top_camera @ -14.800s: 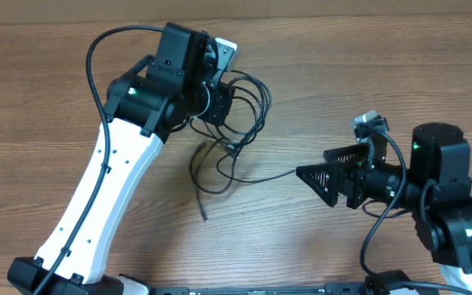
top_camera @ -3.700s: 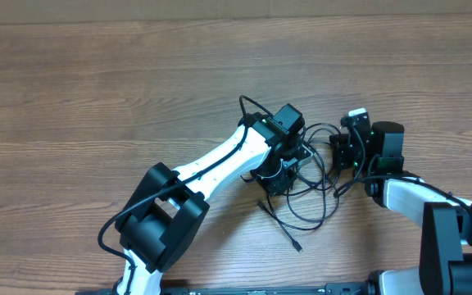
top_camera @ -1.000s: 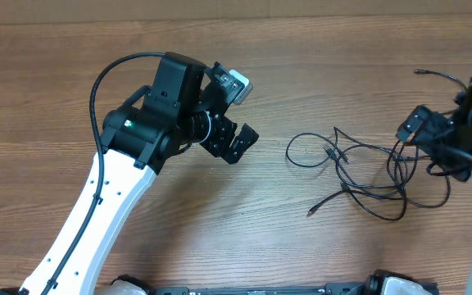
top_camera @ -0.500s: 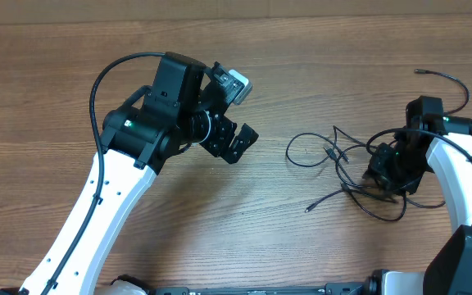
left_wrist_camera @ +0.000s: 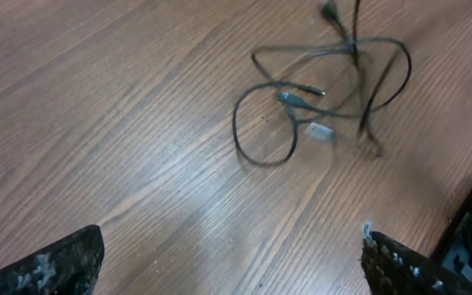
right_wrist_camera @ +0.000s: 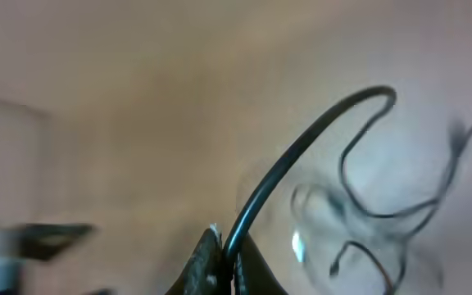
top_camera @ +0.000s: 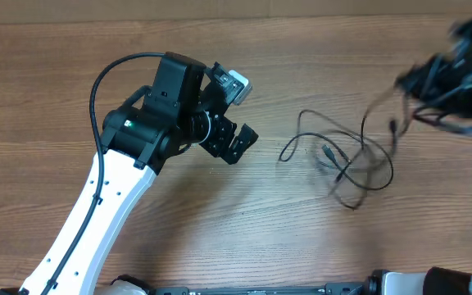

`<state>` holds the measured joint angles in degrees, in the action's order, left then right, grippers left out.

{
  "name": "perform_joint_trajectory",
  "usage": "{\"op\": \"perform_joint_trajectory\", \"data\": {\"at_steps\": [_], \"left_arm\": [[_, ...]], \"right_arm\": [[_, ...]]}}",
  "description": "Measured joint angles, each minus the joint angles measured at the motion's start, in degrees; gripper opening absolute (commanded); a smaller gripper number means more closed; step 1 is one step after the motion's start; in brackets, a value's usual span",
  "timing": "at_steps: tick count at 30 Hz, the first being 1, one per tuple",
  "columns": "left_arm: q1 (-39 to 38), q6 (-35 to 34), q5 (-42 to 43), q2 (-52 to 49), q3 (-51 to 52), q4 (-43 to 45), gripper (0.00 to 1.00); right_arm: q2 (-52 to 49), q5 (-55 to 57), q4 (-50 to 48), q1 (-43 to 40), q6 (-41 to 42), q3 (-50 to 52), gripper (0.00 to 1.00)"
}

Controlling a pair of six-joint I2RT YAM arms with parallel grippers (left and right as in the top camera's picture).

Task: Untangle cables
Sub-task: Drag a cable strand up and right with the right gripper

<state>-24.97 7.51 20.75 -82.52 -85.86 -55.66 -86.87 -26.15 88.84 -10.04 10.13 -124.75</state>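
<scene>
Next, my right gripper carries the cable away from the tangle, lowers and releases, since bare tabletop lies below it and to its right in the overhead view.
The cables [top_camera: 344,161] form a loose black tangle on the wooden table right of centre, partly blurred by motion. One strand rises from the tangle to my right gripper [top_camera: 437,79], which is blurred at the far right edge. In the right wrist view the right gripper [right_wrist_camera: 228,260] is shut on a black cable [right_wrist_camera: 301,156], with the other cables [right_wrist_camera: 367,220] hanging beneath. My left gripper [top_camera: 234,144] stands open left of the tangle, well apart from it. The left wrist view shows the cables [left_wrist_camera: 326,86] ahead, a silvery plug [left_wrist_camera: 319,129] among them, and the left gripper [left_wrist_camera: 228,270] holding nothing.
The white left arm [top_camera: 105,205] runs from the front left corner up to mid-table. The wooden table [top_camera: 285,238] ends at a pale wall along the far edge [top_camera: 301,12].
My right gripper has shut on a cable and swung up toward the far right, lifting a strand and dragging the tangle's shape. The left arm has moved a little to the left and its gripper has opened.
</scene>
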Motion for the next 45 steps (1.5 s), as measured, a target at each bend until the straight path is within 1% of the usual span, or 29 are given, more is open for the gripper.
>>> {"op": "perform_joint_trajectory", "data": {"at_steps": [3,4,6,10,12,13,19,21,22,24,26,28,31,34,36,38,39,40,42,43,45], "left_arm": [[0.0,0.0,0.0,0.0,0.0,-0.1,1.00],[0.0,0.0,0.0,0.0,0.0,0.0,1.00],[0.0,0.0,0.0,0.0,0.0,0.0,1.00],[0.0,0.0,0.0,0.0,0.0,0.0,1.00],[0.0,0.0,0.0,0.0,0.0,0.0,1.00],[0.0,0.0,0.0,0.0,0.0,0.0,1.00],[0.0,0.0,0.0,0.0,0.0,0.0,0.99],[0.0,0.0,0.0,0.0,0.0,0.0,1.00],[0.0,0.0,0.0,0.0,0.0,0.0,1.00],[0.0,0.0,0.0,0.0,0.0,0.0,1.00],[0.0,0.0,0.0,0.0,0.0,0.0,1.00],[0.0,0.0,0.0,0.0,0.0,0.0,1.00],[0.0,0.0,0.0,0.0,0.0,0.0,1.00],[0.0,0.0,0.0,0.0,0.0,0.0,1.00],[0.0,0.0,0.0,0.0,0.0,0.0,1.00],[0.0,0.0,0.0,0.0,0.0,0.0,1.00],[0.0,0.0,0.0,0.0,0.0,0.0,1.00],[0.0,0.0,0.0,0.0,0.0,0.0,1.00],[0.0,0.0,0.0,0.0,0.0,0.0,1.00],[0.0,0.0,0.0,0.0,0.0,0.0,1.00],[0.0,0.0,0.0,0.0,0.0,0.0,1.00]], "right_arm": [[2.4,1.1,-3.6,0.0,0.4,-20.2,0.04],[2.8,3.0,-4.2,0.0,0.5,-25.5,0.04],[3.4,8.2,-4.4,0.0,0.5,-32.2,0.04],[3.8,16.7,-4.2,0.0,0.5,-33.8,0.04],[2.9,23.5,-4.1,0.0,0.5,-33.8,0.04],[2.1,29.0,-3.5,0.0,1.2,-33.7,0.04],[1.1,53.5,2.8,0.0,7.1,-33.4,0.04],[1.0,63.4,6.9,-0.9,11.2,-33.3,0.04],[1.0,66.1,7.7,-1.4,13.0,-32.9,0.04],[1.0,71.1,8.2,-3.3,16.2,-31.1,0.04],[0.6,74.5,8.2,-6.7,19.2,-26.0,0.04],[0.5,75.6,8.3,-9.8,21.8,-22.0,0.04],[0.1,77.3,8.5,-16.9,28.6,-14.5,0.04],[-0.3,78.2,8.3,-26.3,38.2,-5.6,0.04],[-0.4,77.8,7.2,-33.5,46.0,2.6,0.04],[-0.6,74.9,2.4,-40.5,51.1,10.5,0.04],[-0.6,73.9,1.0,-41.7,51.7,12.0,0.04],[-0.7,71.3,-2.0,-44.5,52.3,15.4,0.04],[-0.7,65.7,-7.6,-48.4,51.7,20.7,0.04],[-0.8,61.1,-11.3,-51.0,50.7,24.1,0.04],[-0.8,54.9,-16.4,-53.4,48.5,28.5,0.04]]}}
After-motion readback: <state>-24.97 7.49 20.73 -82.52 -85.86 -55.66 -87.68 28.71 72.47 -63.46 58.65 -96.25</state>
